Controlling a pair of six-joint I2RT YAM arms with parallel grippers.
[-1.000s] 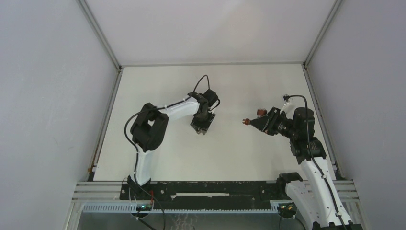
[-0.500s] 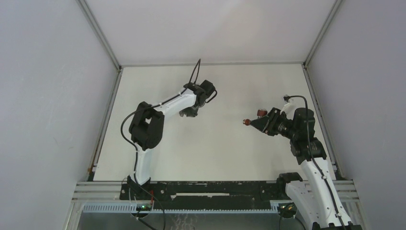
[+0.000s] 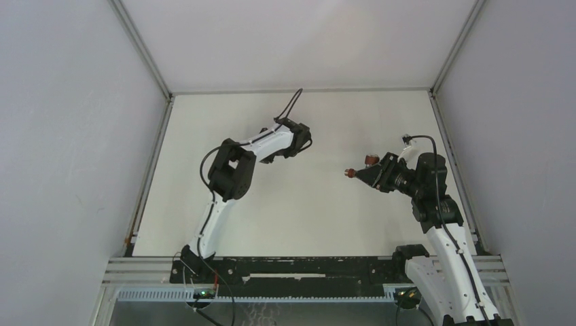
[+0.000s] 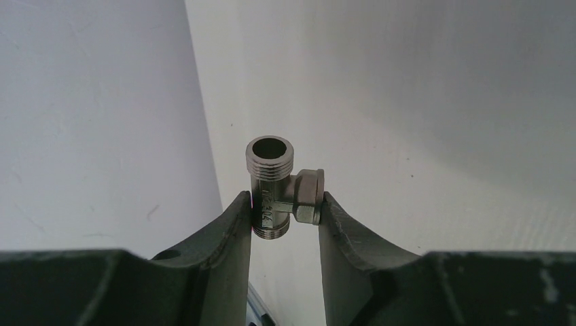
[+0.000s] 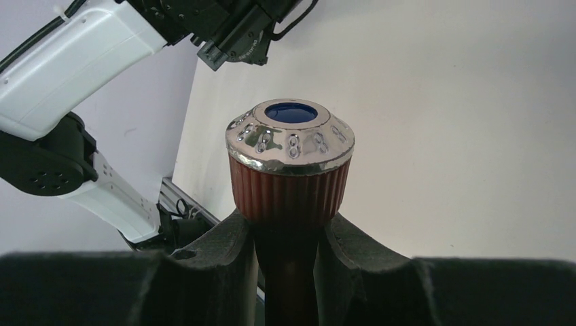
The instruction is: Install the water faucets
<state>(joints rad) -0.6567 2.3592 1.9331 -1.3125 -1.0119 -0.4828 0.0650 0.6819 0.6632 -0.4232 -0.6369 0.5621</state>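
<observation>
My left gripper moves slightly back next and brings the silvery T-fitting (image 4: 277, 190) down onto the white table, where the table beneath is empty.
My left gripper (image 4: 285, 212) is shut on a small silvery threaded T-fitting (image 4: 277, 190), pinched sideways between both fingertips with one open end facing the camera. In the top view the left gripper (image 3: 274, 155) is held over the middle-back of the table. My right gripper (image 5: 289, 234) is shut on the reddish-brown faucet (image 5: 291, 183), whose ribbed knob with a chrome cap and blue centre sticks up past the fingertips. In the top view the right gripper (image 3: 365, 174) is above the table's right side, with the faucet (image 3: 350, 172) pointing left toward the left arm.
The white table (image 3: 306, 217) is walled on the left, right and back. The black rail (image 3: 299, 268) with both arm bases runs along the near edge. The left arm's elbow (image 3: 231, 171) is raised over the table's left-centre.
The left arm has swung: its elbow moved right and up, and its wrist turned over and shifted toward the back. The right arm and the faucet have not moved.
</observation>
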